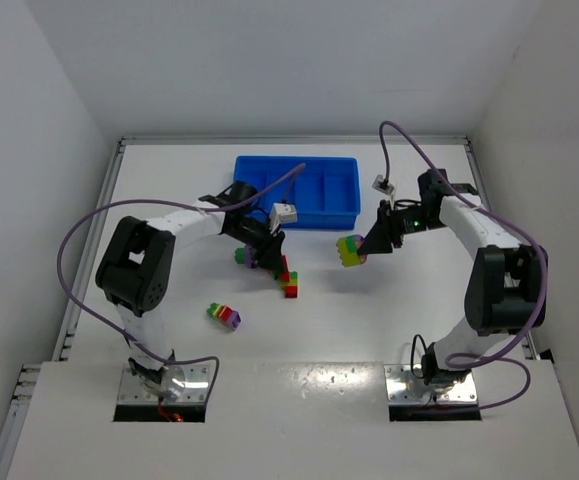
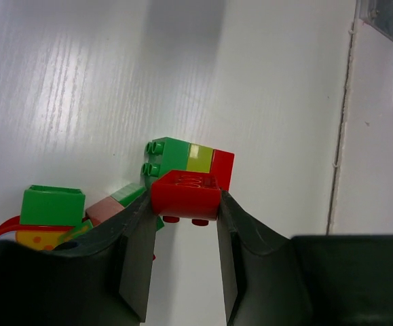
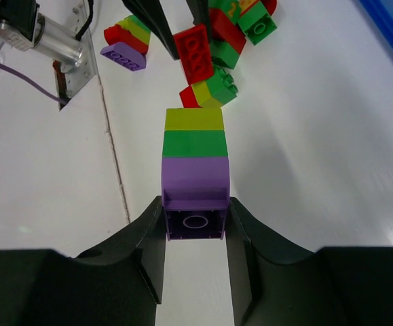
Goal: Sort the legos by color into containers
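The tray's end section [image 1: 252, 173] is outward of my left gripper and to its left in the top view. I should rise past the tray's near rim, then lower and release.
My left gripper [image 2: 184, 210] is shut on a red lego [image 2: 186, 197], held just above the table just behind a green-yellow-red stack [image 2: 189, 157]. In the top view the left gripper [image 1: 274, 262] sits over the cluster of legos [image 1: 290, 283] in front of the blue tray [image 1: 329, 218] of containers. My right gripper [image 3: 195, 227] is shut on the purple end of a purple-green-yellow stack [image 3: 195, 170], which sticks out ahead of the fingers. From above, that stack [image 1: 350, 250] hangs clear of the table, right of the cluster and in front of the tray's right end.
A separate multicolour stack [image 1: 224, 316] lies nearer the left arm's base; it also shows in the right wrist view [image 3: 125, 44]. A green brick on yellow and red ones [image 2: 50, 207] lies left of the left fingers. White walls enclose the table.
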Tool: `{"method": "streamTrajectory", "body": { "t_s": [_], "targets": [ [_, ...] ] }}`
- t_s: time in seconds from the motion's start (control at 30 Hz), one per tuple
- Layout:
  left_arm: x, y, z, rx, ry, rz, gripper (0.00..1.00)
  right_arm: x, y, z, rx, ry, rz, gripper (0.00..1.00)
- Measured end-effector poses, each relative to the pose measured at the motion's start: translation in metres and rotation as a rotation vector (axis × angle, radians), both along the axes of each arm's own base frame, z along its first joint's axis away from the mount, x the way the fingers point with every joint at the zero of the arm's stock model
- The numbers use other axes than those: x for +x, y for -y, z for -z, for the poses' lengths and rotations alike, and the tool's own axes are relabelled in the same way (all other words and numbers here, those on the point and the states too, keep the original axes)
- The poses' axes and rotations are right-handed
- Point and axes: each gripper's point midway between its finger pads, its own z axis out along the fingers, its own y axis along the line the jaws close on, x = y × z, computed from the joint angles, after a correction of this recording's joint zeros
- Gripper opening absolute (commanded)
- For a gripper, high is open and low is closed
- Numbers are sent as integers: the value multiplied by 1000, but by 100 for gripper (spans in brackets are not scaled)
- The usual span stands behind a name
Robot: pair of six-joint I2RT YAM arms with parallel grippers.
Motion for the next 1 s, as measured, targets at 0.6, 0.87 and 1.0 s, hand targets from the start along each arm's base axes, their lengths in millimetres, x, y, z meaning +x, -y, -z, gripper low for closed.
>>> {"method": "streamTrajectory", "body": {
  "t_s": [0.6,0.87,1.0],
  "targets": [
    [180,-18,-154,-51,471,-454,1,0,2,4,-28,-12,7,0],
    [243,-62,-79,222,467,-755,1,11,3,3,-41,-7,41,0],
    [258,-80,-35,350,433,-839,1,16,5,0,-44,3,56,0]
  ]
}}
